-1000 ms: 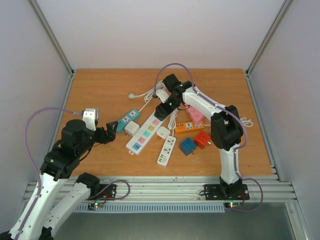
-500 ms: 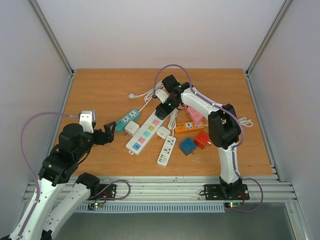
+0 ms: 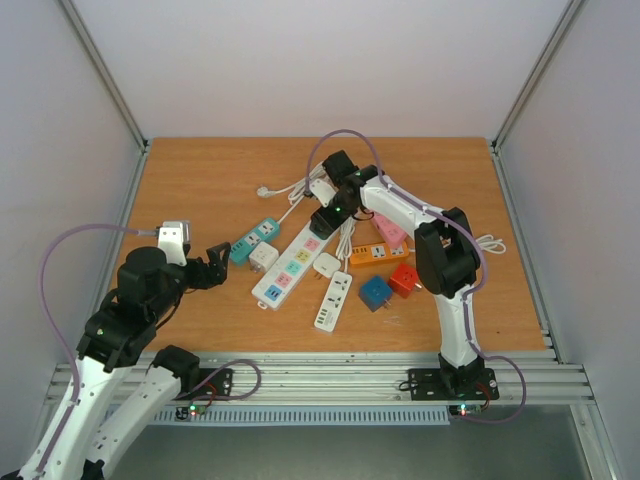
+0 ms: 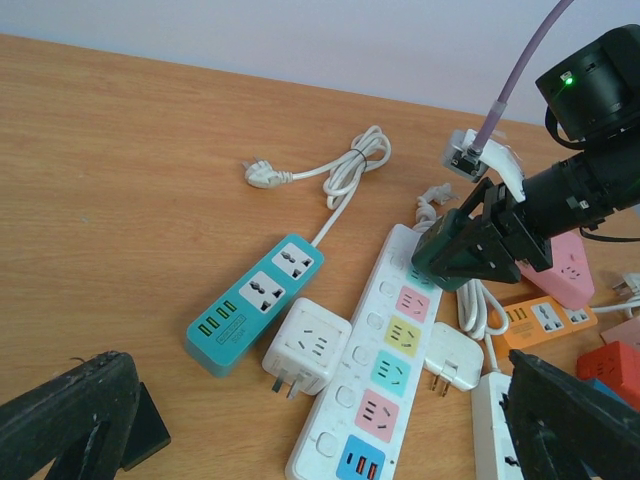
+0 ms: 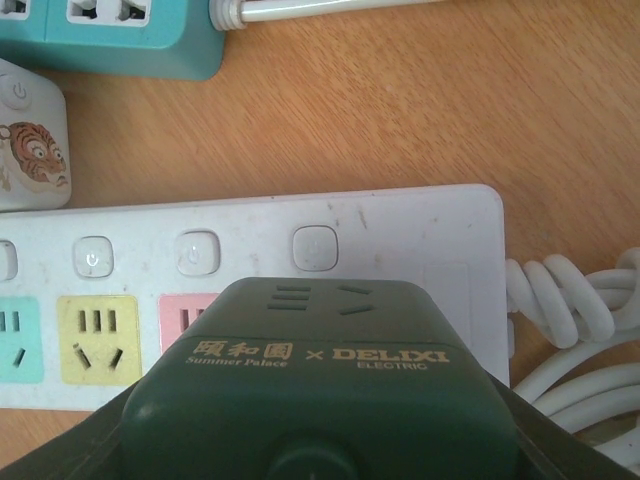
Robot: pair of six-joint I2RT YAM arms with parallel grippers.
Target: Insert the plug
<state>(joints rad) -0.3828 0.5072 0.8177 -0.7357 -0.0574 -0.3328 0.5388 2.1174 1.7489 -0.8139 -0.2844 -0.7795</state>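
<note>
My right gripper will next move down to push the adapter onto the end socket and let go of it, because it is over the power strip's far end, past the pink socket (image 5: 190, 320).
My right gripper (image 3: 326, 215) is shut on a dark green plug adapter (image 3: 322, 223), marked DELIXI in the right wrist view (image 5: 320, 370). It holds the adapter low over the far end of the long white power strip (image 3: 290, 262) with coloured sockets, by the pink socket (image 5: 190, 320). I cannot tell whether the pins are in. The left wrist view shows the adapter (image 4: 462, 250) at the strip's (image 4: 385, 370) far end. My left gripper (image 3: 220, 252) is open and empty, left of the strips; its fingers (image 4: 70, 420) frame that view.
A teal strip (image 3: 255, 238) and a white cube adapter (image 3: 263, 256) lie left of the long strip. A small white strip (image 3: 333, 300), blue cube (image 3: 375, 292), red cube (image 3: 405, 279), orange strip (image 3: 378, 254) and pink strip (image 3: 392, 232) lie to the right. A white cable coil (image 3: 300, 188) lies behind.
My left arm has drawn back a little to the left and towards its base. My right gripper with the green adapter has barely moved.
</note>
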